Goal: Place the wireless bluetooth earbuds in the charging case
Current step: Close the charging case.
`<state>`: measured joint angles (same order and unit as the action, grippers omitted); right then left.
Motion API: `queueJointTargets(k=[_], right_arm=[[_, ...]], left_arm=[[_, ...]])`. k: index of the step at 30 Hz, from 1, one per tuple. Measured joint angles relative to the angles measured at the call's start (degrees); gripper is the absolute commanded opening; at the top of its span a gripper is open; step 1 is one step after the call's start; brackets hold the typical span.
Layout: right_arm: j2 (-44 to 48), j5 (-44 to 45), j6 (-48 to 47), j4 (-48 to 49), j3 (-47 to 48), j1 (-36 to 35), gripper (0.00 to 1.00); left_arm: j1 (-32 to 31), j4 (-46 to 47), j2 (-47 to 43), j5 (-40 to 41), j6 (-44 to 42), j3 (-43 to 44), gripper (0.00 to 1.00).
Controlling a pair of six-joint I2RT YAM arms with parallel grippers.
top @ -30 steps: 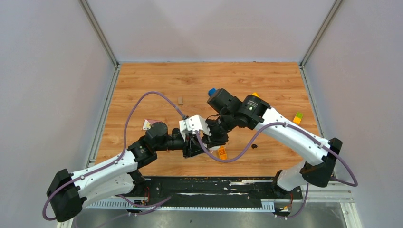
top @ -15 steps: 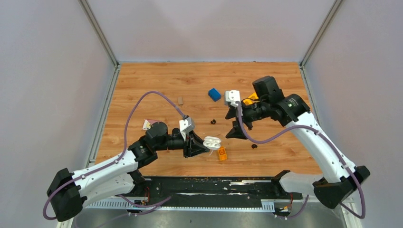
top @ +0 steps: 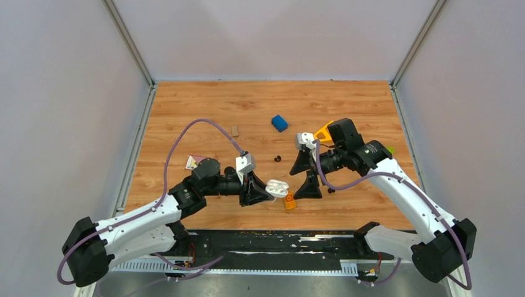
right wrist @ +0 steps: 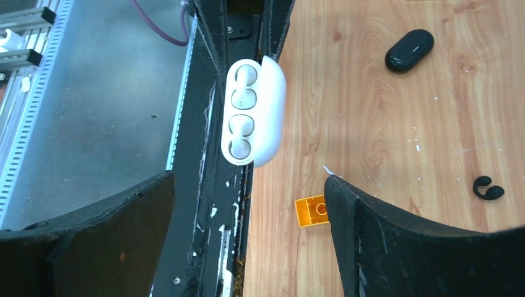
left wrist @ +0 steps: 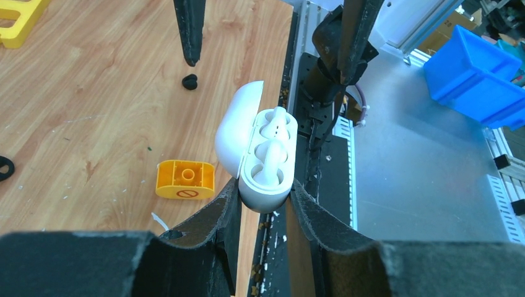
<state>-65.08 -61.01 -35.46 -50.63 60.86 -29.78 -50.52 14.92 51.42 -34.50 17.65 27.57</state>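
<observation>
The case (top: 277,187) hangs above the table. Next, it turns and goes down in my left gripper onto the bare wood beside the orange block, then gets released.
The charging case (top: 277,187) is white and oval, held off the table with its lid swung open. My left gripper (top: 260,190) is shut on the case's lower end (left wrist: 266,162), one finger (left wrist: 213,216) on each side. The white sockets inside (right wrist: 241,111) hold white earbuds. Two small dark earbuds lie on the wood: one (top: 277,158) behind the case, the other (top: 331,190) to its right. The right wrist view shows one of them as a hooked earbud (right wrist: 488,189), along with a larger black oval object by my left gripper. My right gripper (top: 304,174) stands wide open just right of the case, holding nothing (right wrist: 249,185).
An orange block (top: 290,201) lies just below the case. A blue block (top: 279,122) sits further back, with a yellow piece (top: 323,131) beside my right wrist. A green block (top: 390,150) is at the far right. A small tan piece (top: 234,130) and a paper tag (top: 190,162) lie left.
My right gripper left the case, swung back to the right, opened wide and came down beside it. The case shows with its lid open. The left arm has held still.
</observation>
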Motion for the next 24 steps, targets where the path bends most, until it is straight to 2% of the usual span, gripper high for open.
queueJointTargets(k=[11, 24], right_arm=[[0.0, -4.1, 3.1, 5.5, -3.2, -0.9, 0.94], [2.3, -5.4, 2.3, 4.2, -3.4, -1.2, 0.94]], left_arm=[[0.0, 2.4, 4.9, -0.7, 1.6, 1.4, 0.00], [0.0, 2.4, 8.7, 1.3, 3.3, 4.5, 0.00]])
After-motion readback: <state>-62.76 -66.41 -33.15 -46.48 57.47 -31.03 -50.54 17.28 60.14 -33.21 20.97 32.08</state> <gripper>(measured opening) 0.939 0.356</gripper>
